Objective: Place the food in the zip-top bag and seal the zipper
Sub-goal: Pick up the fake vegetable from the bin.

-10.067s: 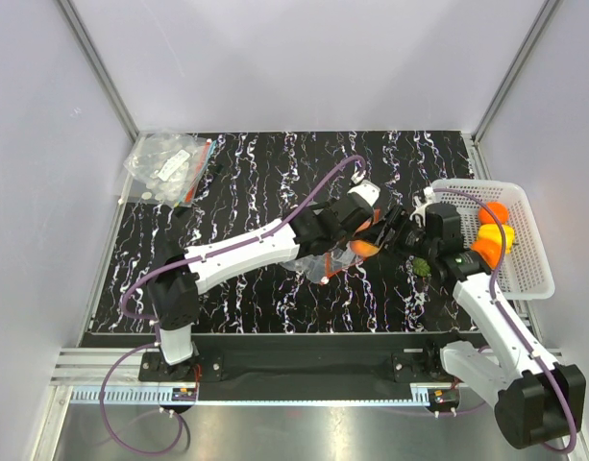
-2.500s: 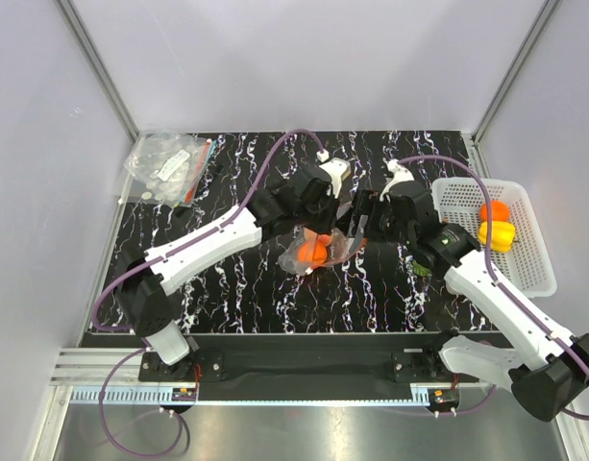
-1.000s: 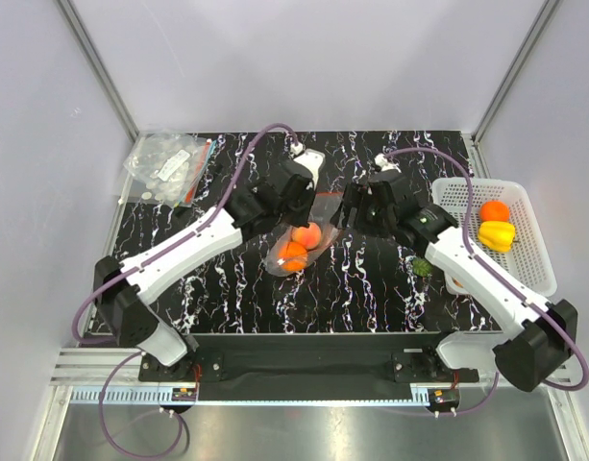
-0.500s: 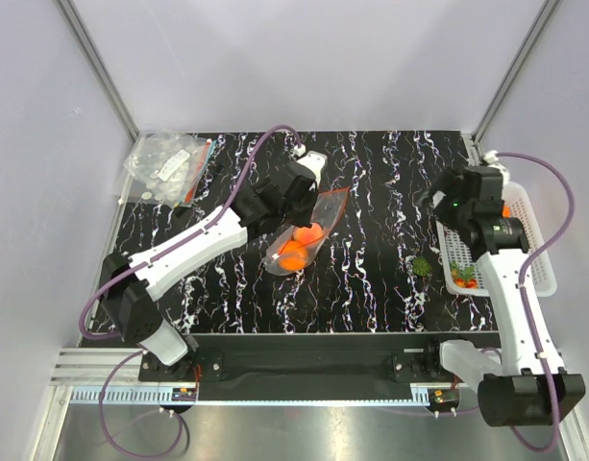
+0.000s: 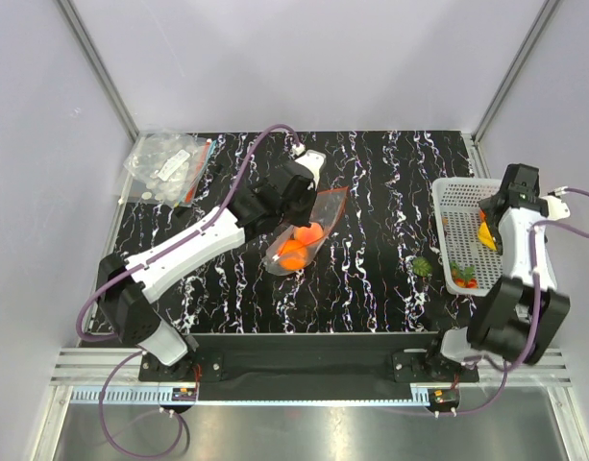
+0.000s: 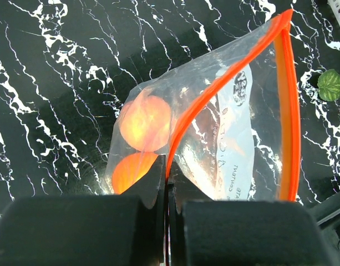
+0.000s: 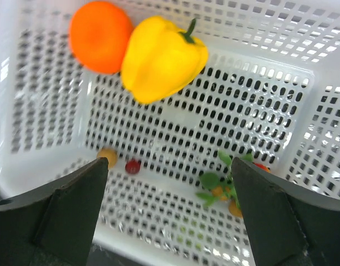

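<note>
I will lower my right gripper into the white basket next, over onto the body of the yellow pepper [image 7: 161, 58] beside the orange ball.
The zip-top bag [image 6: 236, 138] rests on the black table, its mouth gaping. My left gripper [image 6: 168, 180] is shut on the red-orange zipper [image 6: 183, 124] strip at one corner. Inside the bag lie two pieces of food, a peach-pink ball [image 6: 146, 122] and an orange ball [image 6: 131, 170]. In the top view the bag [image 5: 313, 219] sits mid-table below the left gripper [image 5: 306, 197]. My right gripper [image 7: 170, 213] is open and empty above the white basket [image 7: 258, 119], which holds an orange ball [image 7: 100, 36] and a yellow pepper [image 7: 161, 58].
Small toy bits and a green sprig [image 7: 228, 180] lie on the basket floor. A green leafy piece [image 5: 421, 266] rests on the table left of the basket [image 5: 455, 202]. A pile of spare clear bags [image 5: 169, 165] sits at the back left corner.
My right arm has let go of the bag's mouth, swung right to above the basket and opened its jaws. The left gripper has kept hold of the bag, moving left and slightly up.
</note>
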`<state>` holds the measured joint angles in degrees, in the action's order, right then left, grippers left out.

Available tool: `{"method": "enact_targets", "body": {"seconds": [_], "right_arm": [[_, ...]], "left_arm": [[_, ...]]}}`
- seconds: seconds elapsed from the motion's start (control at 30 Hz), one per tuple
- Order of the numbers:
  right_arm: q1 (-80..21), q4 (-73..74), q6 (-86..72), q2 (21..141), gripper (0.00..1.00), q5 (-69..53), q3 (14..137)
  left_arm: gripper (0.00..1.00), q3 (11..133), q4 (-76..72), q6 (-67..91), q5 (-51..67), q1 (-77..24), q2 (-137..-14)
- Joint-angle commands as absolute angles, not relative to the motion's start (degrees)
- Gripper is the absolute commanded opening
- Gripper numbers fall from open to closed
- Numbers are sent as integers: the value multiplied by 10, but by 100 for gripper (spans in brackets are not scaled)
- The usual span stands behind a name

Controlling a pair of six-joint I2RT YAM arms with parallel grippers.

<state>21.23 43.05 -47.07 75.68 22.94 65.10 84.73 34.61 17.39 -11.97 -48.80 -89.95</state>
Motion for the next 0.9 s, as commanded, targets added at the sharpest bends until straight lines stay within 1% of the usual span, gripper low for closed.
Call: {"method": "enact_targets", "body": {"seconds": [0.0,0.17,0.37,0.5,0.7,0.73,0.8,0.87], "right_arm": [[231,447,-558,836,100,275,700],[235,376,-610,880,100,300,681],[242,326,-638,935,100,314,699],[254,330,-645,980,100,313,720],[272,308,-677,1014,100,322,719],[273,312,-681,1020,98,325,725],[273,332,-691,1040,92,332,744],[274,337,-702,1046,88,337,740]], "left_arm": [[0,846,337,171,-109,-488,-867],[0,841,337,172,-105,-489,-867],[0,831,331,173,-102,-489,-868],[0,831,326,171,-101,-489,-878],[0,832,322,172,-97,-490,-886],[0,832,322,172,-96,-489,-886],[0,833,321,174,-92,-490,-885],[0,834,323,176,-94,-492,-884]]}}
